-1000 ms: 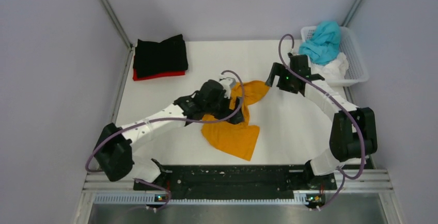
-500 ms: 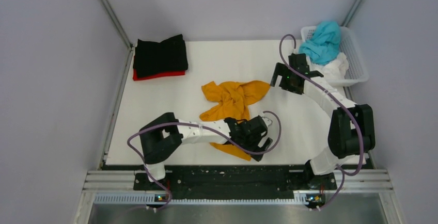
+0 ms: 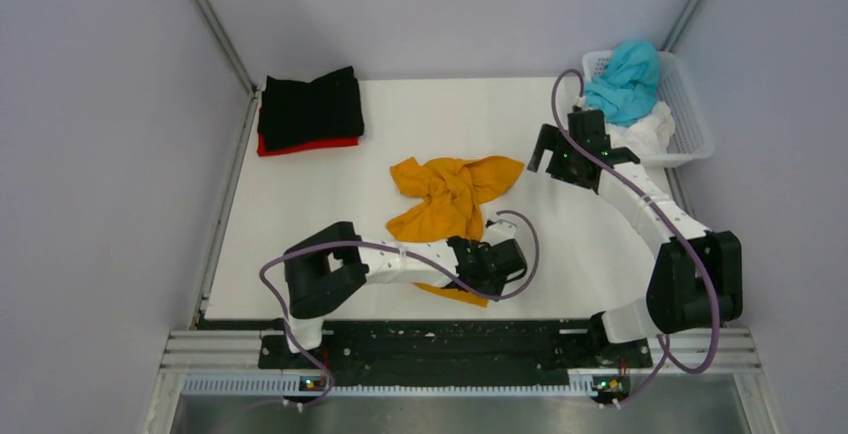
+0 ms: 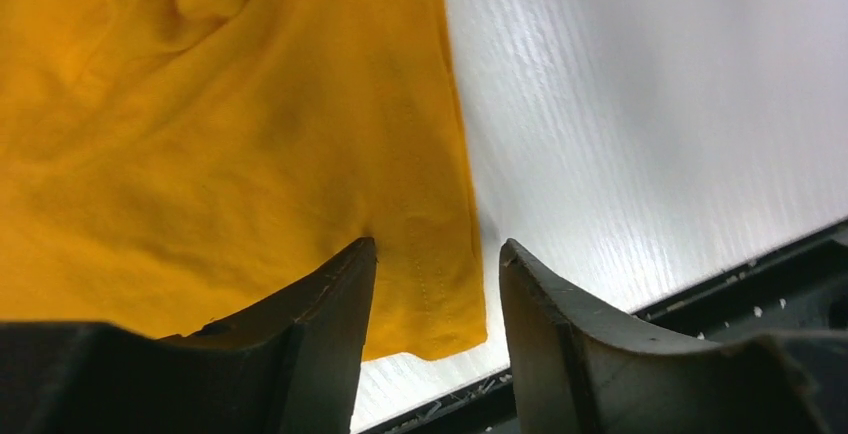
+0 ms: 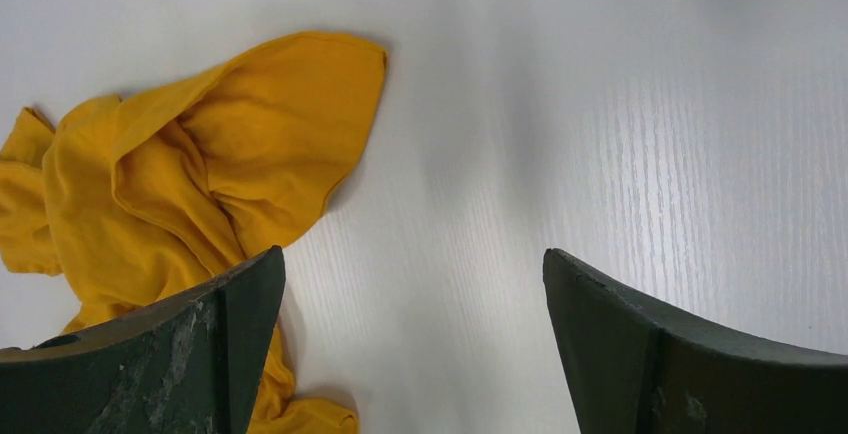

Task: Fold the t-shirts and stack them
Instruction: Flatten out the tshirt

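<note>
Next, my right gripper goes down and toward the left in the top view onto the far sleeve's outer corner (image 3: 519,164) (image 5: 372,60), since that corner sticks out flat and uncovered.
The orange t-shirt (image 3: 450,194) lies crumpled in the middle of the table. My left gripper (image 3: 497,264) is low over its near corner. In the left wrist view its jaws (image 4: 437,249) are open, with the shirt's hemmed corner (image 4: 425,254) lying flat between them, not gripped. My right gripper (image 3: 556,155) is open and empty just right of the shirt's far sleeve; the right wrist view (image 5: 413,254) shows that sleeve (image 5: 250,134) to the left. A folded black t-shirt (image 3: 311,106) lies on a red one (image 3: 300,145) at the far left. Teal (image 3: 625,79) and white (image 3: 645,132) t-shirts are in the basket.
The white lattice basket (image 3: 692,104) stands at the far right corner, close behind my right arm. The black front rail (image 3: 450,339) runs along the table's near edge, just below my left gripper. Grey walls enclose the table on three sides.
My left arm swung from the orange shirt's middle down to its near right corner, leaving the shirt bunched. My right gripper drifted a little to the right, away from the shirt.
</note>
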Controlling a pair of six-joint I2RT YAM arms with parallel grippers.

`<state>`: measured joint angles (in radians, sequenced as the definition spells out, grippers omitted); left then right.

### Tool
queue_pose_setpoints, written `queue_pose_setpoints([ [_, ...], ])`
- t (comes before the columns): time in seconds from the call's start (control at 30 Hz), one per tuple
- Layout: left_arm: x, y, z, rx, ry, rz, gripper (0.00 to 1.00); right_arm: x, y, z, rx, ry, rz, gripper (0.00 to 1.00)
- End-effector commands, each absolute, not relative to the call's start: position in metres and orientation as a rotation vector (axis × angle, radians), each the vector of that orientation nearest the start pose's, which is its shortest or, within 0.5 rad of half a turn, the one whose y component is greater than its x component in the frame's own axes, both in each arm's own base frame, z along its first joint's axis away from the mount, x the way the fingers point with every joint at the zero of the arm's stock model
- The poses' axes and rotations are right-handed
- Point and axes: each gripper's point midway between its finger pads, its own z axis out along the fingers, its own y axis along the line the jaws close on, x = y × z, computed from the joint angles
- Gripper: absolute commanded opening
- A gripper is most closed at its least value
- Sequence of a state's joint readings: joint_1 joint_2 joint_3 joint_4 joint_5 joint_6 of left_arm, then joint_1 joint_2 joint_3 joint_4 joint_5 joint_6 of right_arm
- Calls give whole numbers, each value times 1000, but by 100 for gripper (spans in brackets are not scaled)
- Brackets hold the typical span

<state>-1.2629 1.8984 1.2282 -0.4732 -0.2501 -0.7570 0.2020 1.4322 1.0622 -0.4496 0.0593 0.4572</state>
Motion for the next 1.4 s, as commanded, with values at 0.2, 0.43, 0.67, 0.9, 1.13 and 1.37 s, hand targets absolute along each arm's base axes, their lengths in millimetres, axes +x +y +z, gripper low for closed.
queue_pose_setpoints([
  [0.2, 137, -248, -63, 397, 2682, 431, 4, 385, 89, 136, 326, 2356, 241, 98],
  [0.43, 158, -260, -7, 207, 2510, 108, 0, 411, 115, 105, 225, 2379, 303, 89],
  [0.67, 205, -248, 127, 26, 2183, -59, 0, 446, 143, 81, 136, 2379, 259, 84],
  [0.9, 252, -179, 189, -259, 2025, -42, 0, 464, 145, 25, 71, 2477, 64, 75],
  [1.13, 284, -132, 228, -394, 1915, -80, 0, 452, 142, -5, 142, 2521, 4, 27],
  [1.37, 294, -97, 259, -457, 1831, -19, 0, 441, 119, 53, 209, 2355, -52, 0],
])
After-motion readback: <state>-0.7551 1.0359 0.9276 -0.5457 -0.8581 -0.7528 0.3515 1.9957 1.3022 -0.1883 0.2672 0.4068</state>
